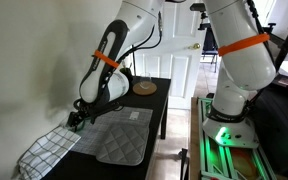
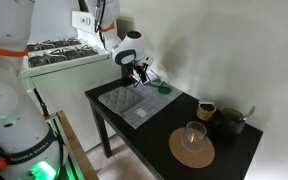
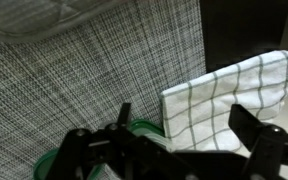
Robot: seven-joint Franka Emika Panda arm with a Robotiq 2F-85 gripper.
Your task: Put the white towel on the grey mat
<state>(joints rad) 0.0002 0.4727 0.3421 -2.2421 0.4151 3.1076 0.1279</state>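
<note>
The white towel's corner beside the grey mat shows between my gripper's open fingers, so my gripper will lower and move past the green lid to that corner.
The white towel, with a thin dark check, lies crumpled at the table's end corner and hangs partly over the edge. In the wrist view the towel lies beside the grey mat, touching its edge. The grey mat lies flat on the dark table and also shows in an exterior view. My gripper is open, just above the towel's near edge, with nothing in it. It shows in both exterior views. In one exterior view the gripper hides part of the towel.
A green round lid lies on the mat under the gripper, also seen in an exterior view. A glass on a cork coaster, a dark mug and an open tin stand at the table's other end. The wall is close.
</note>
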